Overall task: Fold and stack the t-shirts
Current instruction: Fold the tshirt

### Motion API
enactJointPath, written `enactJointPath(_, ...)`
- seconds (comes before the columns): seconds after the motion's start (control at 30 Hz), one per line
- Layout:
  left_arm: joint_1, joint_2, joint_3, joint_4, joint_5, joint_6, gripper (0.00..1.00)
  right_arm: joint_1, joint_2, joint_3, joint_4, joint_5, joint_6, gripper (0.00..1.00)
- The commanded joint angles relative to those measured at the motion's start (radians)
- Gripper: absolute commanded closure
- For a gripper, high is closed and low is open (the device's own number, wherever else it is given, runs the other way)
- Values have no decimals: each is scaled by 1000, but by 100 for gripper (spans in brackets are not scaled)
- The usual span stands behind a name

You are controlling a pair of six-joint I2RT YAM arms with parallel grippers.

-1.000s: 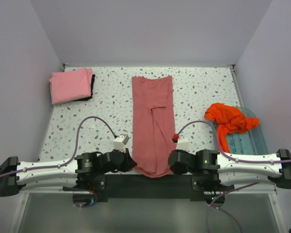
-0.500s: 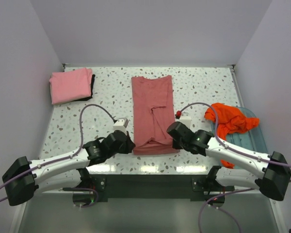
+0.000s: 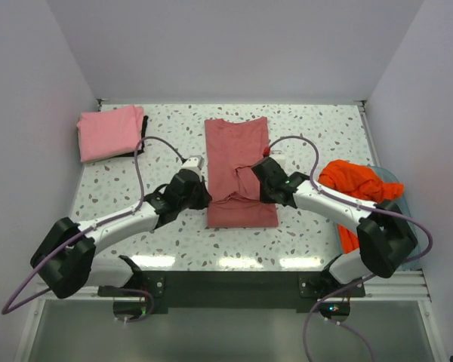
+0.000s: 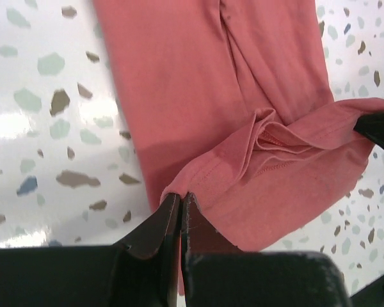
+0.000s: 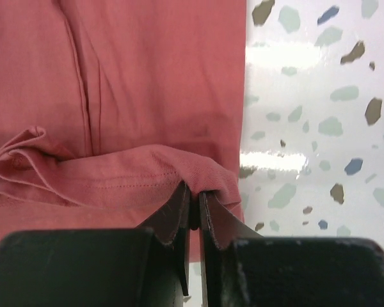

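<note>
My left gripper will move outward and down onto the t-shirt's long edge point(image 3: 214, 178) point(image 4: 150, 137) and let go of the hem's corner, since the t-shirt's lower layer lies bare beyond the held hem.
The dusty rose-red t-shirt point(image 3: 238, 147) lies as a long strip in the table's middle, its near end lifted and doubled over itself. My left gripper point(image 3: 201, 197) is shut on the hem's left corner, seen in the left wrist view point(image 4: 180, 196). My right gripper point(image 3: 260, 190) is shut on the hem's right corner, seen in the right wrist view point(image 5: 194, 192). The folded hem point(image 4: 288, 160) hangs between them above the lower layer point(image 5: 147, 70). The lighter pink t-shirt point(image 3: 109, 132) lies folded at the far left. The bright orange t-shirt point(image 3: 356, 185) lies crumpled at the right.
A pale blue see-through tray point(image 3: 396, 215) sits at the right edge under the orange shirt. A dark cloth edge point(image 3: 143, 136) shows under the pink shirt. White walls enclose the speckled table point(image 3: 317, 136) on three sides.
Both grippers have carried the rose-red shirt's near hem away from the table's front edge toward the far side, folding the shirt over itself. Both arms have stretched out.
</note>
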Motion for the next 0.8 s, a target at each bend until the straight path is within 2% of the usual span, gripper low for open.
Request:
enactJointPath(0.0, 54, 71, 95, 93, 32, 92, 100, -51, 59, 93, 63, -4, -59, 100)
enactJointPath(0.23, 135, 214, 237, 87, 54, 127, 100, -120, 206, 242, 62, -41, -106, 100)
enactJointPath(0.53, 186, 398, 338, 97, 84, 153, 100, -166, 330, 323, 45, -56, -130, 100)
enactJointPath(0.77, 221, 430, 361, 115, 70, 127, 100, -208, 387, 357, 45, -70, -136, 100)
